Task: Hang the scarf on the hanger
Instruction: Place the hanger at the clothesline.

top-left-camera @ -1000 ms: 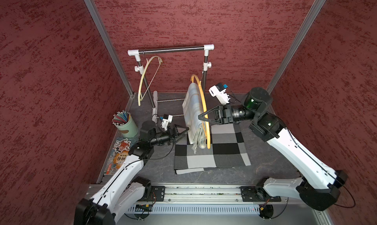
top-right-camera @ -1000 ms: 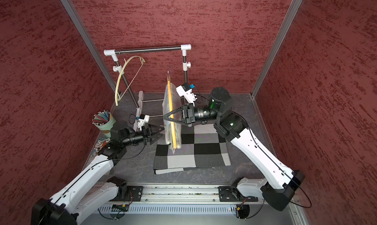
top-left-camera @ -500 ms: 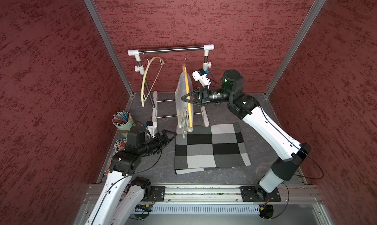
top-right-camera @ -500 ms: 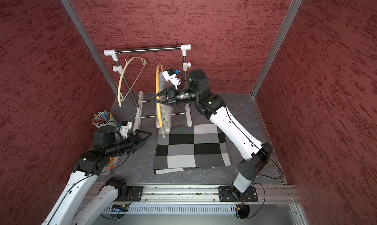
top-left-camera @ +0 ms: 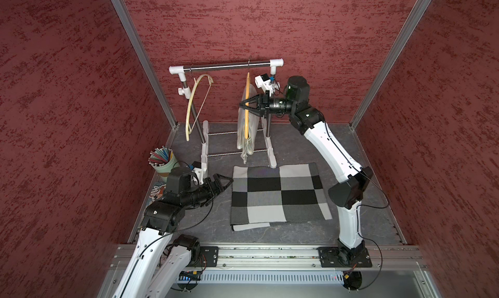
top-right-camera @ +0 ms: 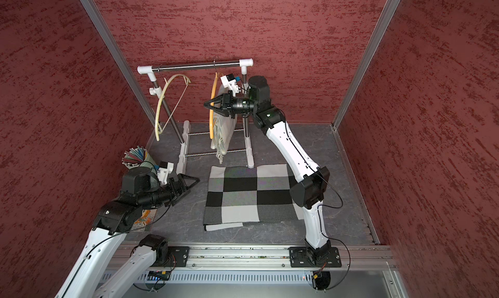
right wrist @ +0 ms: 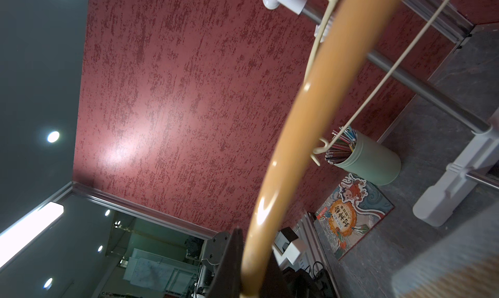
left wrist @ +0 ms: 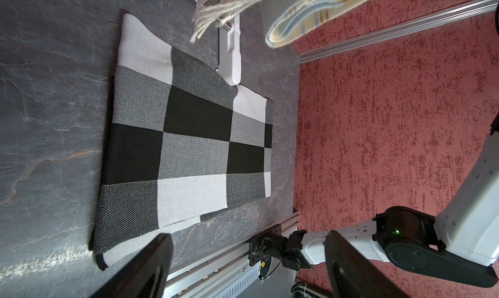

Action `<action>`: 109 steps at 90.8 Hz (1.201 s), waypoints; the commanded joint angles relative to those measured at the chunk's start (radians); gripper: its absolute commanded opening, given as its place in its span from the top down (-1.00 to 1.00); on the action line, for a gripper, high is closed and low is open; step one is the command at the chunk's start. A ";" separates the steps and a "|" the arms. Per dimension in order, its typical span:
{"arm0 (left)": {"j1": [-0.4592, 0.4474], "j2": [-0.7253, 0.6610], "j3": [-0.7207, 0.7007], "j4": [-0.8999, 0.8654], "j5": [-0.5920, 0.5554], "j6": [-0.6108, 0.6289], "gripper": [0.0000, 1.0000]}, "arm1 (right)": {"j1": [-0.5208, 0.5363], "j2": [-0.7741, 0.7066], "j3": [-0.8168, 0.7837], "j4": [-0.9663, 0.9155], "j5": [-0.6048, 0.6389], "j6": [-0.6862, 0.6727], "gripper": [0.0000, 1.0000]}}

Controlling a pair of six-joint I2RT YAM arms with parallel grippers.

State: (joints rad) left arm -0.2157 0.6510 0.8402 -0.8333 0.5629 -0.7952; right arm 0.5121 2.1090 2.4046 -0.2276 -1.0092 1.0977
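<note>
The hanger's hook is over the bar (top-left-camera: 221, 66). My right gripper should next move gently down toward the rack post by the scarf (top-left-camera: 249, 140) beside it and let go of the hanger's orange arm.
An orange hanger (top-left-camera: 246, 124) (top-right-camera: 211, 121) with a pale fringed scarf (top-left-camera: 249, 140) (top-right-camera: 224, 132) draped over it hangs upright at the right part of the steel rail (top-left-camera: 221, 66) (top-right-camera: 189, 66). Its hook reaches the rail. My right gripper (top-left-camera: 243, 105) (top-right-camera: 209, 105) is shut on the hanger's orange arm (right wrist: 310, 107), mid-height. My left gripper (top-left-camera: 228, 181) (top-right-camera: 194, 181) (left wrist: 247, 237) is open and empty, low over the table, left of the checkered cloth. The scarf's fringe (left wrist: 224, 18) shows in the left wrist view.
A black, grey and white checkered cloth (top-left-camera: 278, 194) (top-right-camera: 251, 196) (left wrist: 186, 148) lies flat in front of the rack's white feet. A bare cream hanger (top-left-camera: 192, 105) (top-right-camera: 161, 107) hangs at the rail's left end. A green pencil cup (top-left-camera: 162, 161) (right wrist: 370, 161) and a printed card (right wrist: 348, 215) are at the left wall.
My right arm has carried the hanger and scarf back from over the checkered cloth to the rail. My left arm has drawn back from the scarf, its gripper open.
</note>
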 commanded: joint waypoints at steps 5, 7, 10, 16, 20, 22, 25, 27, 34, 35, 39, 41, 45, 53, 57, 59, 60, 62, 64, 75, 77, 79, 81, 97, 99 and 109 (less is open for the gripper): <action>0.010 -0.019 0.028 -0.021 0.007 0.020 -0.83 | -0.029 0.043 0.065 0.152 -0.033 0.074 1.00; 0.010 -0.016 0.037 -0.024 0.011 0.022 -0.83 | -0.032 0.050 0.065 0.145 -0.032 0.072 1.00; 0.013 -0.008 0.058 -0.030 0.023 0.031 -0.83 | -0.036 0.057 0.064 0.133 -0.029 0.068 1.00; 0.022 0.028 0.137 -0.073 0.032 0.067 -0.84 | -0.042 0.068 0.050 0.129 -0.029 0.067 1.00; 0.028 0.050 0.210 -0.113 0.020 0.096 -0.84 | -0.044 0.067 0.025 0.131 -0.032 0.065 1.00; 0.030 0.065 0.248 -0.132 0.010 0.110 -0.84 | -0.045 0.061 0.006 0.138 -0.033 0.063 1.00; 0.033 0.088 0.309 -0.158 -0.007 0.130 -0.84 | -0.046 0.050 -0.025 0.158 -0.038 0.057 1.00; 0.034 0.104 0.352 -0.172 -0.021 0.143 -0.84 | -0.045 0.041 -0.046 0.168 -0.043 0.052 1.00; 0.039 0.168 0.502 -0.228 -0.094 0.206 -0.87 | -0.045 -0.003 -0.114 0.146 -0.053 -0.002 0.27; 0.039 0.180 0.523 -0.233 -0.106 0.214 -0.88 | -0.045 -0.011 -0.120 0.132 -0.053 -0.016 0.16; 0.041 0.229 0.611 -0.265 -0.171 0.255 -0.90 | -0.045 -0.043 -0.133 0.031 -0.043 -0.106 -0.29; 0.041 0.254 0.652 -0.281 -0.215 0.280 -0.91 | -0.045 -0.059 -0.135 -0.034 -0.026 -0.170 -0.41; 0.042 0.304 0.733 -0.311 -0.310 0.322 -0.92 | -0.047 -0.091 -0.138 -0.152 0.013 -0.292 -0.58; 0.046 0.394 0.836 -0.316 -0.517 0.412 -0.93 | -0.051 -0.168 -0.159 -0.346 0.138 -0.498 -0.85; 0.054 0.441 0.869 -0.304 -0.591 0.455 -0.94 | -0.058 -0.210 -0.196 -0.413 0.201 -0.571 -0.90; 0.058 0.465 0.883 -0.295 -0.629 0.480 -0.95 | -0.063 -0.237 -0.222 -0.441 0.225 -0.596 -0.91; 0.060 0.474 0.889 -0.290 -0.644 0.490 -0.95 | -0.067 -0.249 -0.236 -0.450 0.235 -0.605 -0.92; 0.066 0.499 0.900 -0.275 -0.672 0.503 -0.96 | -0.075 -0.279 -0.269 -0.460 0.254 -0.621 -0.93; 0.073 0.522 0.909 -0.257 -0.694 0.519 -0.97 | -0.082 -0.312 -0.313 -0.463 0.272 -0.631 -0.96; 0.134 0.630 0.951 -0.162 -0.725 0.573 -1.00 | -0.130 -0.503 -0.542 -0.430 0.309 -0.663 -0.97; 0.152 0.670 0.964 -0.156 -0.718 0.572 -1.00 | -0.136 -0.530 -0.577 -0.431 0.311 -0.670 -0.97; 0.174 0.681 0.980 -0.156 -0.700 0.565 -1.00 | -0.140 -0.565 -0.607 -0.435 0.314 -0.678 -0.97; 0.200 0.711 0.997 -0.157 -0.666 0.560 -1.00 | -0.141 -0.603 -0.640 -0.443 0.315 -0.687 -0.96; 0.286 0.899 1.121 -0.153 -0.489 0.590 -0.87 | -0.142 -0.878 -0.899 -0.416 0.284 -0.700 -0.95; 0.290 0.915 1.131 -0.148 -0.467 0.596 -0.82 | -0.141 -0.907 -0.921 -0.417 0.284 -0.704 -0.95; 0.298 0.959 1.169 -0.128 -0.374 0.633 -0.48 | -0.142 -1.009 -0.996 -0.436 0.275 -0.711 -0.94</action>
State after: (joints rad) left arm 0.0753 1.6005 1.9507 -1.0023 0.0521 -0.2291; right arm 0.3668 1.1690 1.4704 -0.6559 -0.7315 0.4248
